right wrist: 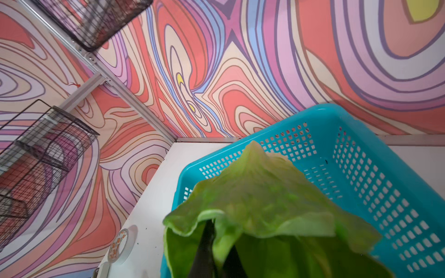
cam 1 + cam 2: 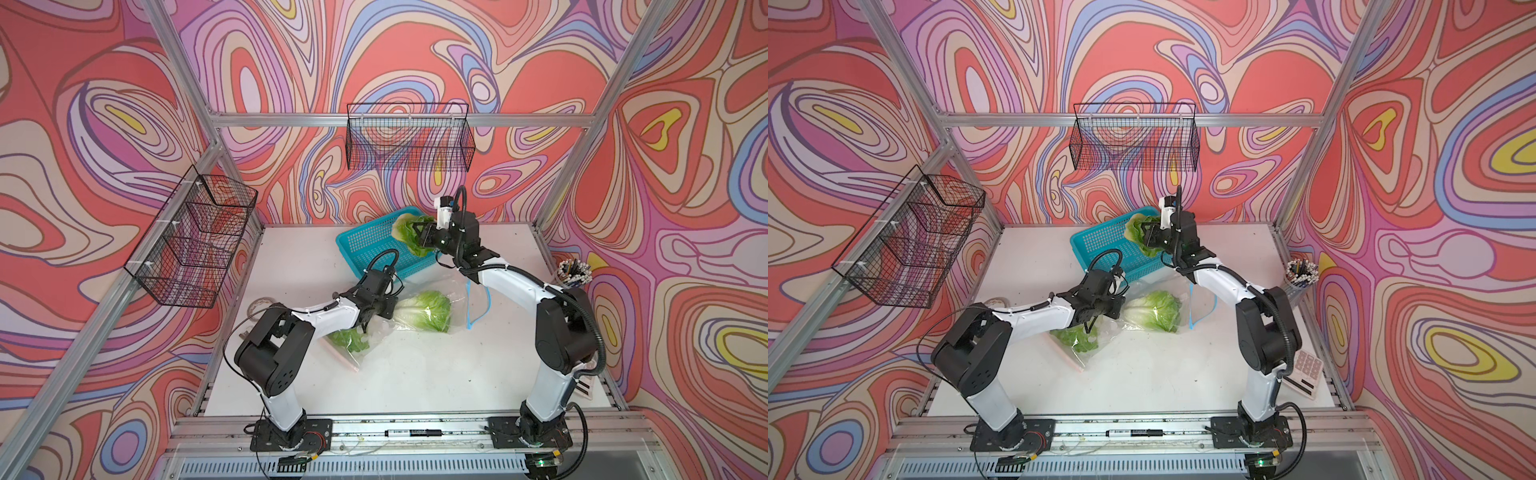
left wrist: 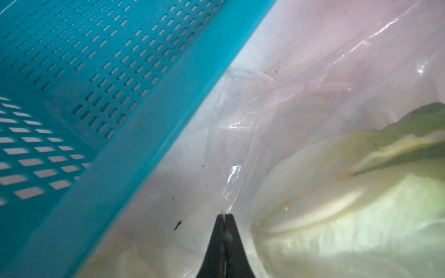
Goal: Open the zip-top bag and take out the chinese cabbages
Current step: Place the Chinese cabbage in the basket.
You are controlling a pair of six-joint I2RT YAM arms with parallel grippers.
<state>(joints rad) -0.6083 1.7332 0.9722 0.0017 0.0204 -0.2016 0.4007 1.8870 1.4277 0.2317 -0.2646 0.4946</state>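
Note:
The first cabbage still hangs above the open blue basket, so my right gripper should next move down toward the basket's bottom and release it.
A clear zip-top bag [image 2: 465,291] lies mid-table, its blue zip edge [image 2: 478,307] gaping to the right. One chinese cabbage [image 2: 428,309] lies inside it, white base to the left. A second cabbage [image 2: 349,338] shows through the plastic under my left arm. My left gripper [image 2: 365,328] points down, shut on a fold of the bag's film [image 3: 240,134], its tips [image 3: 225,216] pinching the plastic beside that cabbage [image 3: 337,192]. My right gripper [image 2: 422,237] is shut on a third cabbage [image 1: 260,199] by a leaf, held above the blue basket [image 1: 361,168].
The blue plastic basket [image 2: 365,245] sits at the back middle, touching the bag. Black wire baskets hang on the left wall [image 2: 195,237] and back wall [image 2: 409,137]. A tape roll [image 2: 259,305] lies left; a pen cup [image 2: 573,272] and calculator [image 2: 1308,370] stand right.

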